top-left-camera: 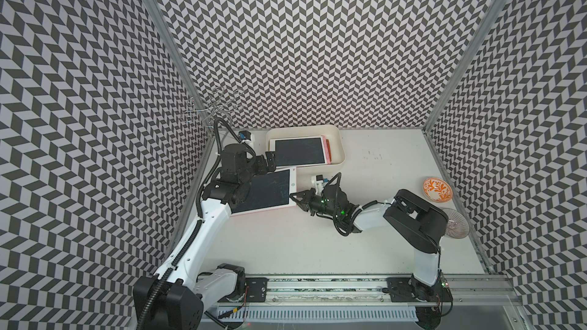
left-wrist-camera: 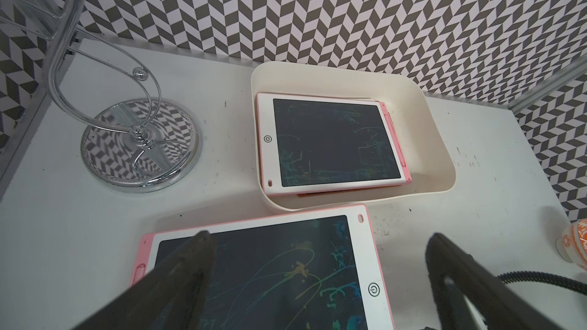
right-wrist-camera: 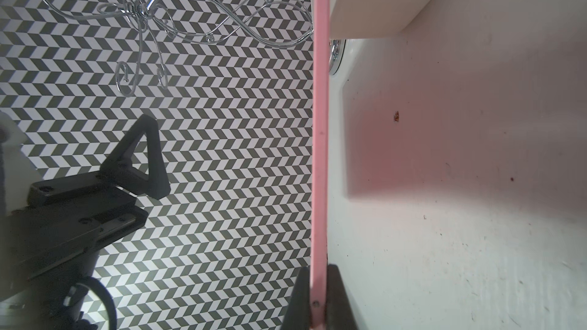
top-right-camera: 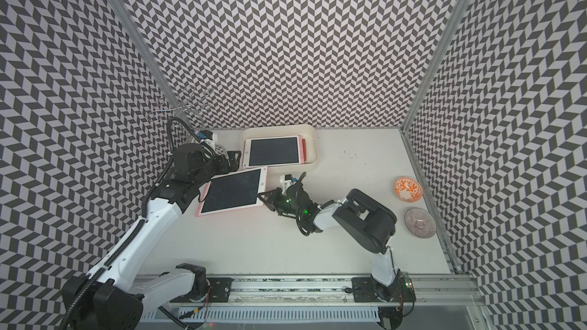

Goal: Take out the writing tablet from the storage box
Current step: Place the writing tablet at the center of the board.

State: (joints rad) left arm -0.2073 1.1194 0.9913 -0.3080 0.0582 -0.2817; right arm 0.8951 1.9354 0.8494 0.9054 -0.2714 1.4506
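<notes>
The tablet is still hanging above its shadow, so the robot's right gripper should next move down away from the bowls and let go of the tablet on the tabletop in front of the storage box.
The storage box (top-left-camera: pixel 340 150) (top-right-camera: pixel 313 150) (left-wrist-camera: pixel 440 141), a cream tub, stands at the back of the table. A stack of writing tablets (top-left-camera: pixel 300 151) (left-wrist-camera: pixel 330 141) lies inside it. Another writing tablet (top-left-camera: pixel 263 195) (top-right-camera: pixel 233 192) (left-wrist-camera: pixel 270 274), pink-edged with a dark screen, hangs just above the table in front of the box. My right gripper (top-left-camera: pixel 295 203) (top-right-camera: pixel 262 200) (right-wrist-camera: pixel 318 284) is shut on that tablet's right edge (right-wrist-camera: pixel 319 153). My left gripper (top-left-camera: pixel 269 162) (left-wrist-camera: pixel 320 239) hovers open over the tablet's far left part, holding nothing.
A chrome wire stand (top-left-camera: pixel 216 106) (left-wrist-camera: pixel 139 147) occupies the back left corner. An orange patterned bowl (top-left-camera: pixel 437 189) and a glass bowl (top-right-camera: pixel 420 222) sit by the right wall. Patterned walls close three sides, and the arms' rail (top-left-camera: pixel 317 290) runs along the front.
</notes>
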